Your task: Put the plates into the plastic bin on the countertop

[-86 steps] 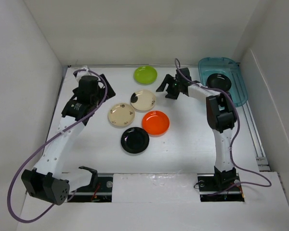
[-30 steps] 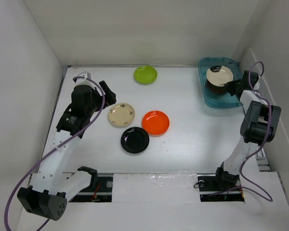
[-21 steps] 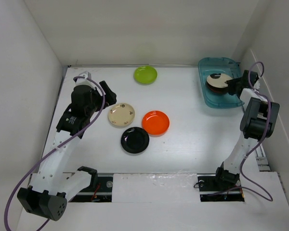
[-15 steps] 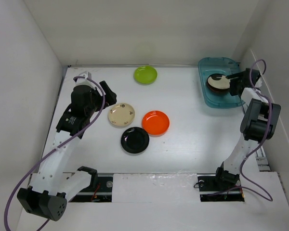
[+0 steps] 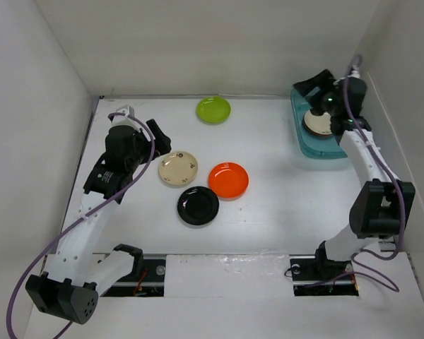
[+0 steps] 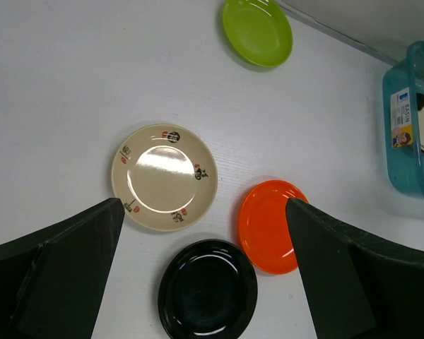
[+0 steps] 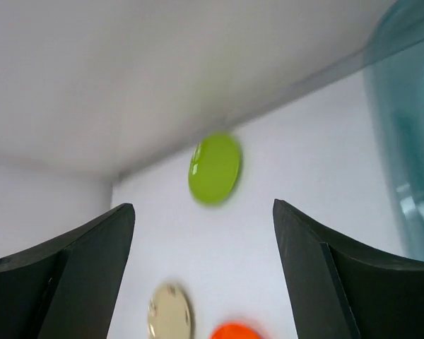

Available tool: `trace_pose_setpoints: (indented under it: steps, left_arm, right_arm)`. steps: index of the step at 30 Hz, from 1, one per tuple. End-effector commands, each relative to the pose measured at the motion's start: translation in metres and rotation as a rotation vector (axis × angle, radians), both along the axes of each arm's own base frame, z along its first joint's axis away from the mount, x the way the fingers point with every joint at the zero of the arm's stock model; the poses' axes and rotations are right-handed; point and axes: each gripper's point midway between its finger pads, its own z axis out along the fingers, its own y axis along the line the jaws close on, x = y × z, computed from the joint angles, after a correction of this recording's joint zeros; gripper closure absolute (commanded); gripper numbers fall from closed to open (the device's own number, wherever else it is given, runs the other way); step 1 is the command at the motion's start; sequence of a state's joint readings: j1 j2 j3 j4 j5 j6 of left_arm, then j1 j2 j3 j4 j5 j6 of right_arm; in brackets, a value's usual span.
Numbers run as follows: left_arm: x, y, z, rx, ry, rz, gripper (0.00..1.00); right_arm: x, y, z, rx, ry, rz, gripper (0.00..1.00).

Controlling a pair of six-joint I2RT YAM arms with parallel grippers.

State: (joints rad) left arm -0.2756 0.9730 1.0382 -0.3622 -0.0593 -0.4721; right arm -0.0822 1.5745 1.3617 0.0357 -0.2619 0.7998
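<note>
I will next move my right gripper down, to the left in the top view and back toward the orange plate, onto its uncrowded bin-side rim (image 5: 246,181).
On the white countertop (image 5: 283,205) lie a lime green plate (image 5: 213,109), a cream plate (image 5: 178,168), an orange plate (image 5: 228,179) and a black plate (image 5: 198,205). The teal plastic bin (image 5: 326,150) at the back right holds a cream plate (image 5: 316,124) resting on a dark one. My right gripper (image 5: 318,88) hangs open and empty above the bin's far end. Its wrist view looks out at the lime plate (image 7: 214,168). My left gripper (image 5: 155,133) is open and empty, raised over the cream plate (image 6: 165,177), orange plate (image 6: 272,226) and black plate (image 6: 208,289).
White walls close in the countertop on the left, back and right. The bin (image 6: 408,152) sits against the right wall. The arm bases and a purple cable (image 5: 28,268) run along the near edge.
My right gripper opened and let go of the cream plate, which now rests on the dark plate in the bin. That arm then rose and swung toward the back. The left arm stayed still.
</note>
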Motion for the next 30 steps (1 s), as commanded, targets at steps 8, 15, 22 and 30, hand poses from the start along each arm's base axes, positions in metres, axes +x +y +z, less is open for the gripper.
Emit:
trace_pose_setpoints:
  steps: [8, 15, 22, 30]
  left_arm:
    - [0.012, 0.012, -0.014, 0.034, 0.07, 0.097, 0.0]
    - [0.012, 0.009, -0.012, 0.031, 0.063, 0.077, 0.0]
    - [0.01, 0.008, -0.009, 0.024, 0.054, 0.068, 0.0]
    - [0.01, 0.006, -0.009, 0.02, 0.055, 0.06, 0.0]
  right_arm:
    - [-0.08, 0.189, -0.166, -0.135, 0.281, 0.641, 0.2]
    - [-0.122, 0.2, -0.223, -0.152, 0.407, 0.691, 0.21]
    - [-0.14, 0.194, -0.257, -0.146, 0.499, 0.698, 0.32]
    - [-0.144, 0.191, -0.284, -0.129, 0.571, 0.694, 0.56]
